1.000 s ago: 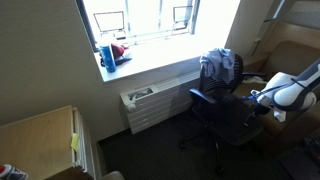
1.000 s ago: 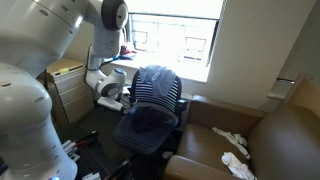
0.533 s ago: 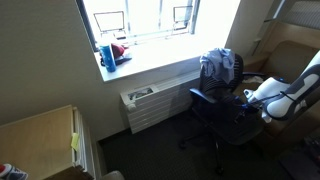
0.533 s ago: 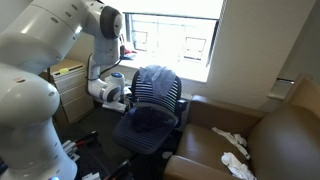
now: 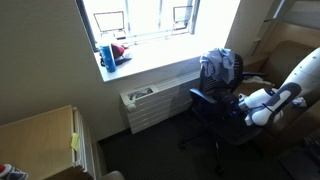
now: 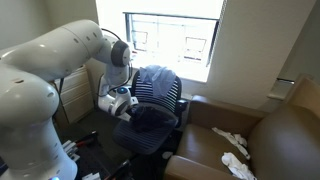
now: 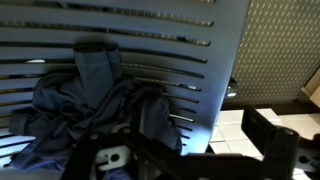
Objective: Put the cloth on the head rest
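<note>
My gripper shifts to the left in the wrist view next, then moves toward the slats, to get onto the folds of the cloth's bulk.
A dark blue-grey cloth (image 7: 95, 100) lies crumpled on the office chair's seat, bunched up against the slatted backrest (image 7: 170, 45). It also shows in an exterior view (image 6: 150, 116). The top of the chair back, the head rest (image 6: 156, 71), has a light grey-blue shirt draped over it; it also shows in an exterior view (image 5: 218, 58). My gripper (image 7: 185, 160) is open and empty, close in front of the cloth and the lower backrest. It appears beside the seat in both exterior views (image 6: 122, 101) (image 5: 246, 108).
A brown leather sofa (image 6: 265, 135) with white items stands next to the chair. A radiator (image 5: 150, 103) sits under the window sill (image 5: 135, 60), which holds a blue bottle. A wooden cabinet (image 5: 40, 140) stands apart from the chair.
My arm has moved in toward the chair and lowered, bringing the gripper close to the seat and the cloth. The cloth and the chair have not moved.
</note>
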### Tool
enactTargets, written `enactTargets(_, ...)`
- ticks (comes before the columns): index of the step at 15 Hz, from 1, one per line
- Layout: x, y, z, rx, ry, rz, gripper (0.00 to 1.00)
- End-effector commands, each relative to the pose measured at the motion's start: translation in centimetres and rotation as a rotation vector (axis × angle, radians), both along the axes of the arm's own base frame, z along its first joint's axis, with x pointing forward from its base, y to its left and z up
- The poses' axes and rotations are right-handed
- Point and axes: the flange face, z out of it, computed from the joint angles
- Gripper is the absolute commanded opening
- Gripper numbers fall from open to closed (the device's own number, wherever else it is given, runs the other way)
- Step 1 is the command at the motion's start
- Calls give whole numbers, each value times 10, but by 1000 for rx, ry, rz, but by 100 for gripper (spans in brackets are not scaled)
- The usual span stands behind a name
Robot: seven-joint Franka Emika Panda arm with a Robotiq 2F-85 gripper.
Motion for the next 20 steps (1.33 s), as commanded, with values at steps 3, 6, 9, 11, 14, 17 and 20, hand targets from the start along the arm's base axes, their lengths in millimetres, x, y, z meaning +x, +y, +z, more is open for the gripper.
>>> enactTargets(3, 58, 7, 4, 42, -96, -79, 100)
enactTargets(6, 70, 8, 13, 42, -124, -60, 100)
enactTargets(9, 60, 1, -11, -42, -107, -27, 100)
enactTargets(11, 54, -4, -28, -58, -96, -15, 100)
enactTargets(14, 50, -7, -57, -59, -59, -35, 100)
enactTargets(17, 44, -8, -55, -55, -69, -29, 100)
enactTargets(20, 48, -11, -68, -35, -85, -50, 100)
